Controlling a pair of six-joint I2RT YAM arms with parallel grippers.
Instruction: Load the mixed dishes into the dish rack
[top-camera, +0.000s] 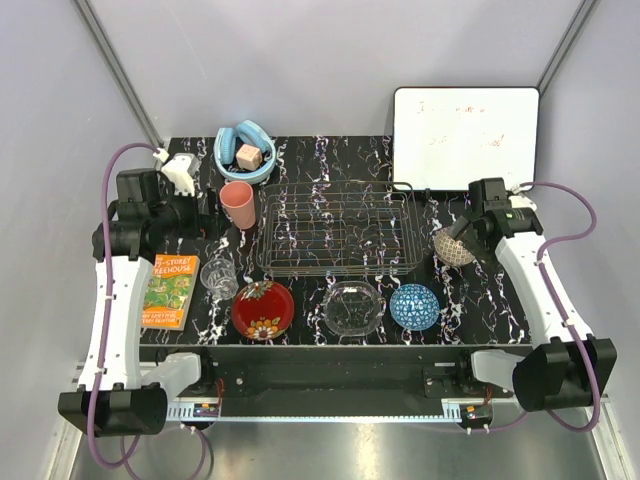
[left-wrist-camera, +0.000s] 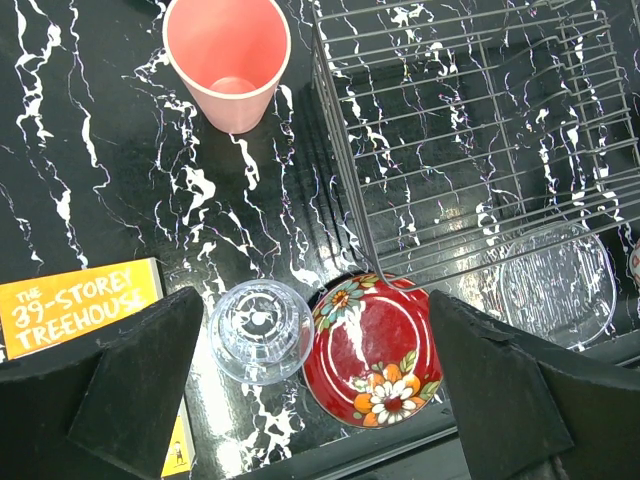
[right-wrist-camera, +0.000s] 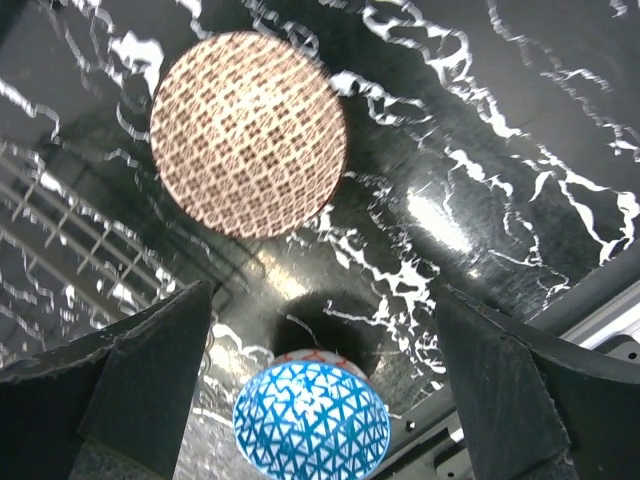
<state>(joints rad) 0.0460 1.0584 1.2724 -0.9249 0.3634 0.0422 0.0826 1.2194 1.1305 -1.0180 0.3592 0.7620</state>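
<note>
My right gripper moves down next with its open fingers astride the speckled bowl's rim below, away from the rack, where bare tabletop leaves room.
The silver wire dish rack stands mid-table and holds nothing. A salmon-pink cup stands upright at its left end. Along the front lie a clear glass tumbler, a red floral bowl, a clear glass bowl and a blue patterned bowl. A pale speckled bowl sits right of the rack. My left gripper hovers open and empty left of the cup. In the left wrist view the tumbler and red bowl show between its fingers. My right gripper is open and empty above the speckled bowl.
A light-blue headphone-like ring with a wooden block lies at the back left. A white framed whiteboard leans at the back right. An orange book lies at the front left.
</note>
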